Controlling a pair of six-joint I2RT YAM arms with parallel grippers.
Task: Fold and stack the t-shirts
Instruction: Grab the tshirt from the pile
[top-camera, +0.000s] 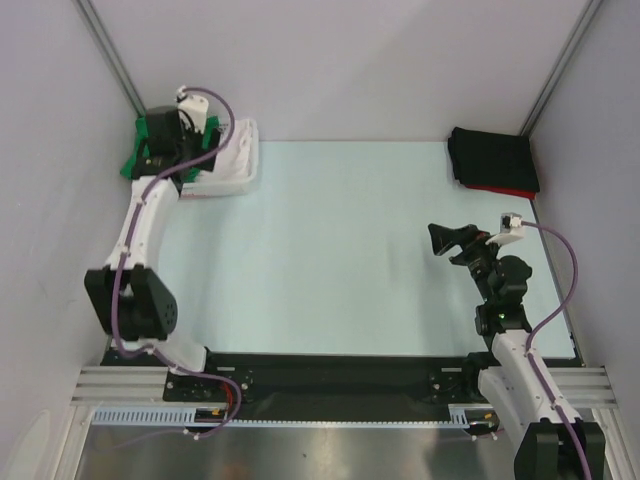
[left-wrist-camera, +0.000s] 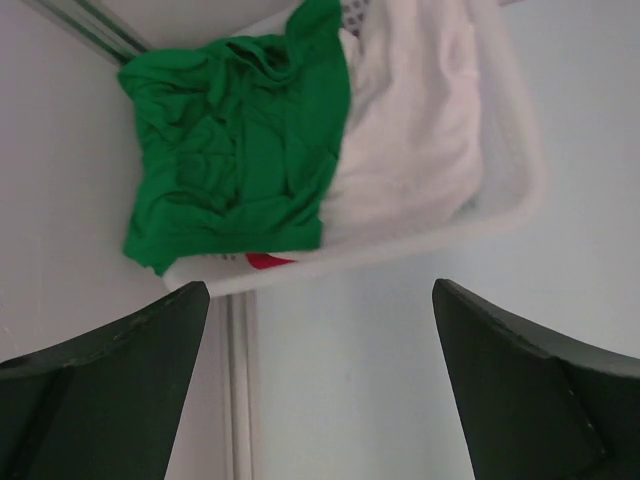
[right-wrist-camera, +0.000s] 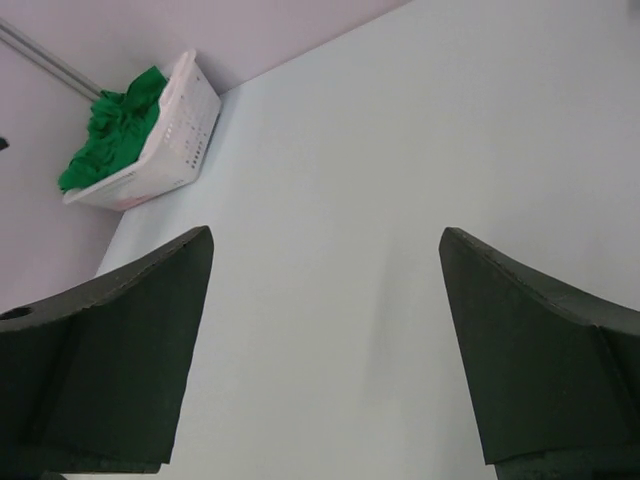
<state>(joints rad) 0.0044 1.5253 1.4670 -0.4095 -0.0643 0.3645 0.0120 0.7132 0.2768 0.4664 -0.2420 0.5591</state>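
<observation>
My left gripper comes down next, reaching outward past the basket's near rim onto the crumpled bright green t-shirt (left-wrist-camera: 235, 140), as it lies above the white one.
The bright green t-shirt (left-wrist-camera: 235, 140) lies crumpled over the left end of the white mesh basket (left-wrist-camera: 430, 235). A white t-shirt (left-wrist-camera: 410, 140) fills the rest of the basket, and a bit of red cloth (left-wrist-camera: 268, 261) shows at its near rim. My left gripper (left-wrist-camera: 320, 400) is open and empty, just above and short of the basket; it also shows in the top view (top-camera: 185, 145). A folded black t-shirt (top-camera: 492, 158) lies on a red one (top-camera: 505, 190) at the far right. My right gripper (top-camera: 450, 240) is open and empty above the table.
The basket (top-camera: 235, 165) stands in the far left corner against the walls. The right wrist view shows the basket (right-wrist-camera: 175, 140), the green t-shirt (right-wrist-camera: 110, 130) and pale table (right-wrist-camera: 400, 150). Metal frame posts run up both back corners.
</observation>
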